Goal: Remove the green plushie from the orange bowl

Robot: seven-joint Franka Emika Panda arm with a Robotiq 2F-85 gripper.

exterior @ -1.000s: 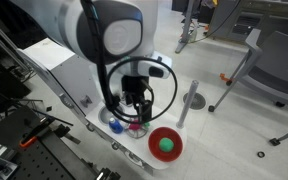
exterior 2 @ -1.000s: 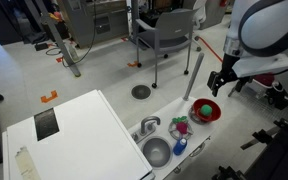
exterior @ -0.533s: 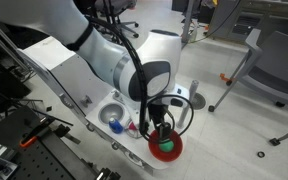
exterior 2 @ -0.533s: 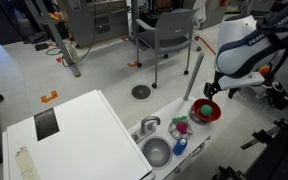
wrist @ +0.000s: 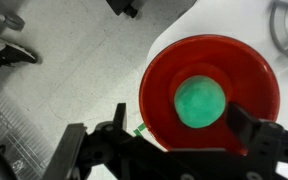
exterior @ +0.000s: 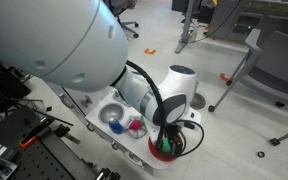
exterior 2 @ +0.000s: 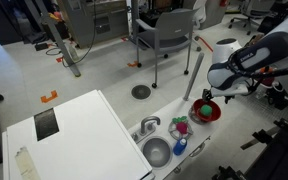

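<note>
The green plushie is still below my spread fingertips, so my open gripper should go down into the red bowl (wrist: 184, 55) and close around the green plushie's round middle (wrist: 199, 101).
The red bowl (wrist: 184, 55) fills the middle of the wrist view, with the green plushie (wrist: 201, 102) lying in its centre. My gripper (wrist: 162, 130) is open, its two dark fingers spread at the lower edge on either side of the plushie and above it, touching nothing. In both exterior views the gripper (exterior: 167, 135) (exterior 2: 206, 99) hangs low right over the red bowl (exterior: 156, 155) (exterior 2: 212, 116) at the end of the white counter. The plushie is partly hidden by the gripper in the first exterior view and in plain sight in the second.
A grey round sink basin (exterior 2: 156, 152) sits in the white counter (exterior 2: 84, 130). A pink item (exterior 2: 179, 127) and a blue item (exterior 2: 180, 146) lie beside the basin, close to the bowl. A grey post (exterior 2: 195, 70) and office chairs stand on the floor beyond.
The arm has come down from high up near the red bowl to close above the plushie. The gripper stays open.
</note>
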